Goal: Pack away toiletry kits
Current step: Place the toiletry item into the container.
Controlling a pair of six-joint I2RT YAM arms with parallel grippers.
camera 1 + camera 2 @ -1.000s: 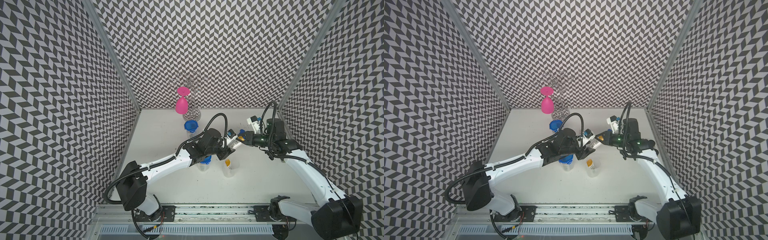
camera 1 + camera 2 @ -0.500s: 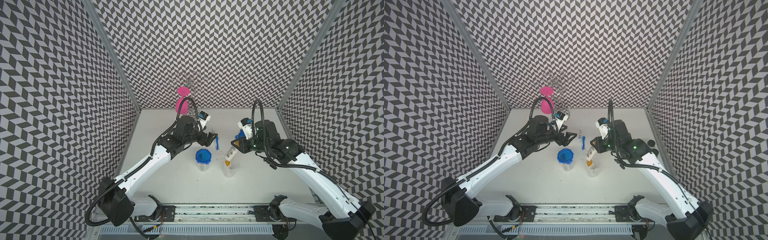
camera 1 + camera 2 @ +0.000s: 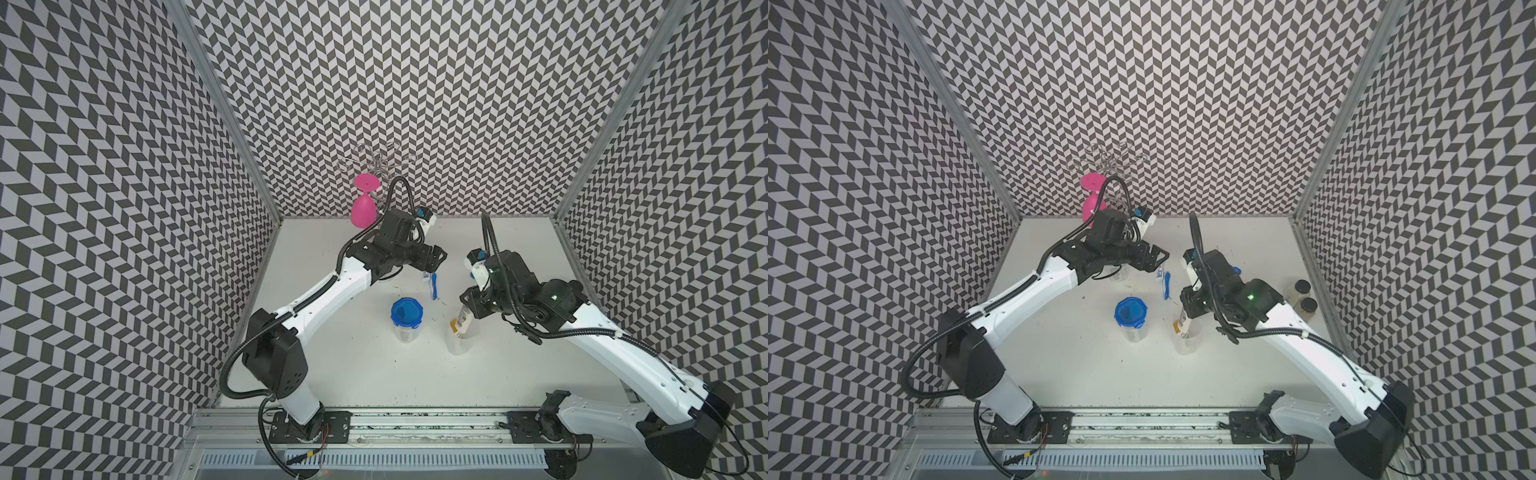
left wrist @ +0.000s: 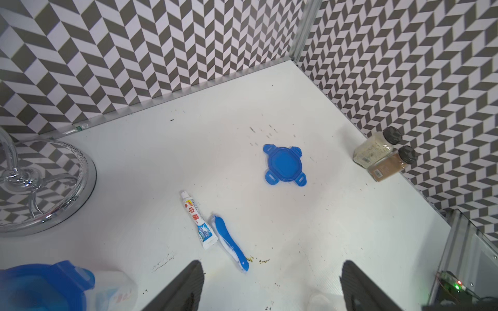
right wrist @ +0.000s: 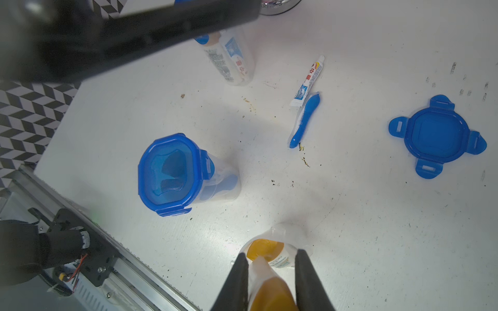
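Next, my open left gripper should lower down onto the near half of the blue toothbrush (image 4: 238, 255) to close there, since that part of the toothbrush extends clear past the toothpaste tube (image 4: 199, 219).
My right gripper (image 5: 272, 254) is shut on a small white bottle (image 3: 462, 319) with orange on it. The bottle is tilted, its low end in the mouth of an open clear jar (image 3: 457, 347). An orange round end (image 5: 265, 249) shows inside that mouth. A closed jar with a blue lid (image 3: 406, 313) stands to its left. A toothpaste tube (image 4: 199, 219) and a blue toothbrush (image 4: 231, 243) lie side by side on the table. My left gripper (image 4: 272, 265) is open and empty above them. A loose blue lid (image 5: 436, 136) lies flat further right. Another lidded jar (image 5: 231, 62) sits under my left arm.
A pink goblet (image 3: 363, 210) hangs on the silver wire rack (image 3: 376, 160) at the back; the rack's round base (image 4: 40, 188) is close to my left arm. Two spice jars (image 3: 1302, 297) stand by the right wall. A metal rail (image 3: 374, 419) runs along the front.
My left arm has drawn back from the right gripper toward the far left, and its jaws have opened wider. My right gripper has carried the bottle down over the open jar.
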